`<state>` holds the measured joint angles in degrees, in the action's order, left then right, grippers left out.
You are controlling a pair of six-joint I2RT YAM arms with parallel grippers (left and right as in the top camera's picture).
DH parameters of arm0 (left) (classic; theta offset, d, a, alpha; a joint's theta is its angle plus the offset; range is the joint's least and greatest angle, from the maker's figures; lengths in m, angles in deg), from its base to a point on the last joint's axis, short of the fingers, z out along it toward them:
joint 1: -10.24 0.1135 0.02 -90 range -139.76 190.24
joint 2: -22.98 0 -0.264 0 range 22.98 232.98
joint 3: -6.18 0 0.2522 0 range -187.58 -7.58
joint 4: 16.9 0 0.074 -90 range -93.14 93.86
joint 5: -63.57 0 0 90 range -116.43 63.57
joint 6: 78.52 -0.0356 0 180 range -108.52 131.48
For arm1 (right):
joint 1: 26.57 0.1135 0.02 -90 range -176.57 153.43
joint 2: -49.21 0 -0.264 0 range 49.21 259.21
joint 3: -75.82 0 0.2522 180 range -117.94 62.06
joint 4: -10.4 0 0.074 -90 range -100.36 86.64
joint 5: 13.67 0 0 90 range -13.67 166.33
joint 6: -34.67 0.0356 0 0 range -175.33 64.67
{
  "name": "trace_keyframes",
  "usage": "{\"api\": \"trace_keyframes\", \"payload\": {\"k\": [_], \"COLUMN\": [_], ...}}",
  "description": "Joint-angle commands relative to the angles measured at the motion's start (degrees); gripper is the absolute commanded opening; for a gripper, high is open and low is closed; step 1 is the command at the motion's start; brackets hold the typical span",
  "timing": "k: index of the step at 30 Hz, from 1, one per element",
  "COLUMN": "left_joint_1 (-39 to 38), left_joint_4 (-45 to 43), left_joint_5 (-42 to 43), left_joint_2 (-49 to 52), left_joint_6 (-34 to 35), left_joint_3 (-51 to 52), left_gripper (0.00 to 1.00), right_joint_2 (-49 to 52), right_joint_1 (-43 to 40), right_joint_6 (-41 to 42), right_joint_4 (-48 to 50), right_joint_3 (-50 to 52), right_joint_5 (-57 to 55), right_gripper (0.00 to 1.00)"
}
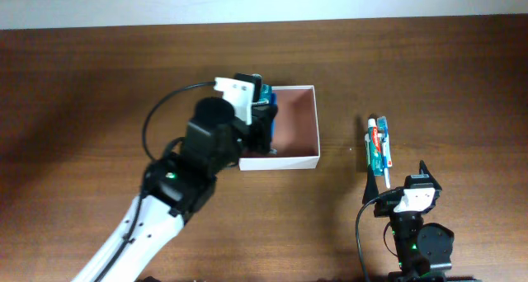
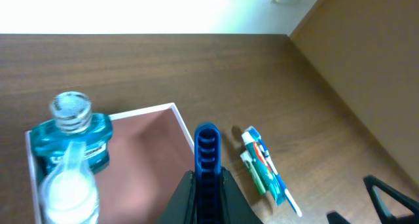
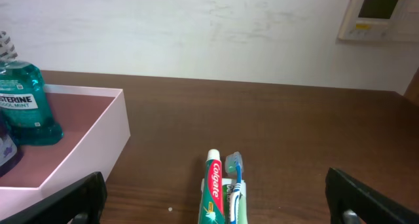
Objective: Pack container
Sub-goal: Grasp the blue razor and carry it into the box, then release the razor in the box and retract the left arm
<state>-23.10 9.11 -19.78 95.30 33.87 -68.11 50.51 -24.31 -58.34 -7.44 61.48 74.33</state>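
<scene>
The container's bare bottom lies below my left gripper and to its right in the overhead view, so next I lower it that way and release the blue item.
The container (image 1: pixel 305 121), a shallow white-walled box with a pinkish-brown inside, sits mid-table. My left gripper (image 1: pixel 264 117) hovers over its left part, shut on a slim blue ridged item (image 2: pixel 207 152) that stands upright between the fingers (image 2: pixel 208 185). A teal mouthwash bottle (image 2: pixel 75 142) and a clear white-capped bottle (image 2: pixel 65 188) stand in the box's left side. The mouthwash bottle also shows in the right wrist view (image 3: pixel 23 99). A toothpaste tube (image 3: pixel 214 188) and a blue toothbrush (image 3: pixel 236 178) lie on a green pack on the table, right of the box. My right gripper (image 3: pixel 216 204) is wide open, just short of them.
The toothpaste and toothbrush (image 1: pixel 379 146) lie about a hand's width right of the container's right wall (image 3: pixel 98 139). The brown wooden table (image 1: pixel 429 76) extends to a white wall behind. A wall panel (image 3: pixel 376 14) hangs at the far right.
</scene>
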Motion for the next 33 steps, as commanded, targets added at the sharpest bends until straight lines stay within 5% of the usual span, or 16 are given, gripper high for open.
{"api": "trace_keyframes", "payload": {"k": [1,12,19,28,33], "left_joint_1": [-5.0,-8.2,-8.2,-6.3,-0.2], "left_joint_4": [-2.7,-8.9,-9.2,-8.3,-1.1], "left_joint_5": [-11.2,-16.0,-13.4,-13.5,-20.7], "left_joint_2": [5.0,15.8,14.6,3.9,-6.2], "left_joint_6": [2.7,2.7,1.8,-3.1,-3.2], "left_joint_3": [-0.4,-0.4,-0.7,-0.7,-0.7], "left_gripper": [0.01,0.02,0.6,0.62,0.63], "right_joint_2": [-0.1,-0.1,-0.1,-0.1,-0.1], "right_joint_1": [-0.4,-0.4,-0.4,-0.4,-0.4], "right_joint_6": [0.0,0.0,0.0,0.0,0.0], "right_joint_4": [-0.5,-0.5,-0.5,-0.5,-0.5], "right_joint_3": [0.3,0.3,0.3,0.3,0.3], "right_joint_5": [0.1,0.1,0.1,0.1,0.1], "right_gripper": [0.99,0.99,0.99,0.99,0.99]}}
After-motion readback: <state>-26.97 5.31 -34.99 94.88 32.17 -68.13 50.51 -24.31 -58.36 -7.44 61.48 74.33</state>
